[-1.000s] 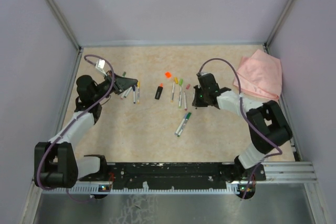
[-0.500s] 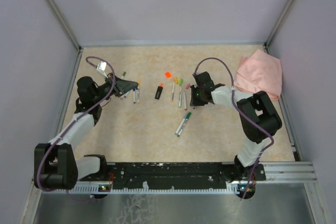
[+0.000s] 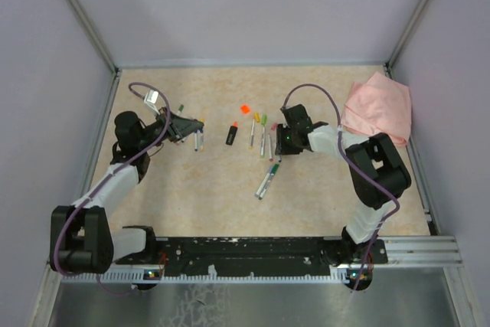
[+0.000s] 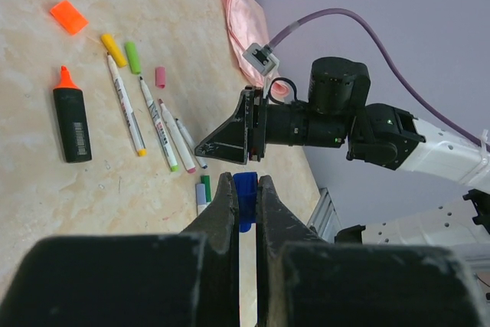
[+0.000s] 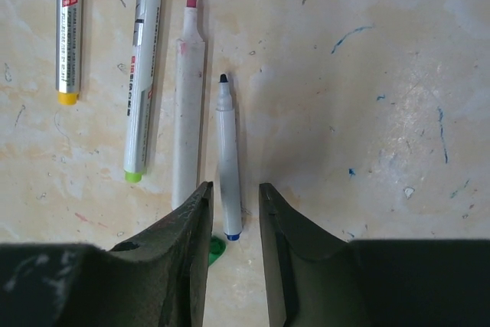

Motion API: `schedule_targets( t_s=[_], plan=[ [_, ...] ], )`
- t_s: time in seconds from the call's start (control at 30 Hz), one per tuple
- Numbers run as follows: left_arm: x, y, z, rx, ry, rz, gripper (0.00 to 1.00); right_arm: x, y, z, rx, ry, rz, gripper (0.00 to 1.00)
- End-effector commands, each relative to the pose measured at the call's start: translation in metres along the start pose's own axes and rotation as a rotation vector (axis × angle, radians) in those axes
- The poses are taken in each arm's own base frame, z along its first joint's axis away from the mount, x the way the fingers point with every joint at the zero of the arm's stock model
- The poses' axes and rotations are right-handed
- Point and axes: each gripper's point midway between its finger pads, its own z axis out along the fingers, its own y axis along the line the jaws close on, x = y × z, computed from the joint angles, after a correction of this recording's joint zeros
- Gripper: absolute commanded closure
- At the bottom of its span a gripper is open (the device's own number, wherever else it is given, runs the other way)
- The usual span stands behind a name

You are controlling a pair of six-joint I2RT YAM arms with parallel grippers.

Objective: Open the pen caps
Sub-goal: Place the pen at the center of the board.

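My left gripper moves to the right in the top view and down next, releasing beside the pink cap, as loose caps line the pens' far ends.
My left gripper is shut on a blue pen cap, held above the table at the left. My right gripper is open and low over a white pen with a bare black tip, which lies on the table between the fingers. Beside it lie an uncapped pink-tipped pen and pens with green and yellow ends. Loose yellow, green and pink caps rest at the far ends of this row.
A black highlighter lies mid-table with its orange cap beyond it. Two capped pens lie nearer the arms. More pens sit under the left gripper, with a green-capped pen among them. A pink cloth fills the back right corner.
My right gripper swung left to the row of pens and opened, leaving the black-tipped pen on the table. The left gripper stayed shut and barely shifted.
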Motion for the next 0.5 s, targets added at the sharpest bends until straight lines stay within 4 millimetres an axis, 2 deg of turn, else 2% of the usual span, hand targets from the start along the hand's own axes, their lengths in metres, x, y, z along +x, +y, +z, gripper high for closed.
schedule_targets(
  t_s=[0.0,0.27,0.47],
  plan=[
    [-0.002,-0.009,0.004,0.035,0.013,0.045,1.00,-0.043,0.019,-0.026,-0.054,-0.131,-0.012,0.67],
    [0.008,-0.014,0.019,0.039,0.050,0.073,1.00,-0.079,0.040,-0.074,-0.132,-0.281,-0.027,0.64],
    [0.030,-0.020,0.048,0.034,0.124,0.108,1.00,-0.098,0.052,-0.111,-0.224,-0.385,0.007,0.63]
  ],
)
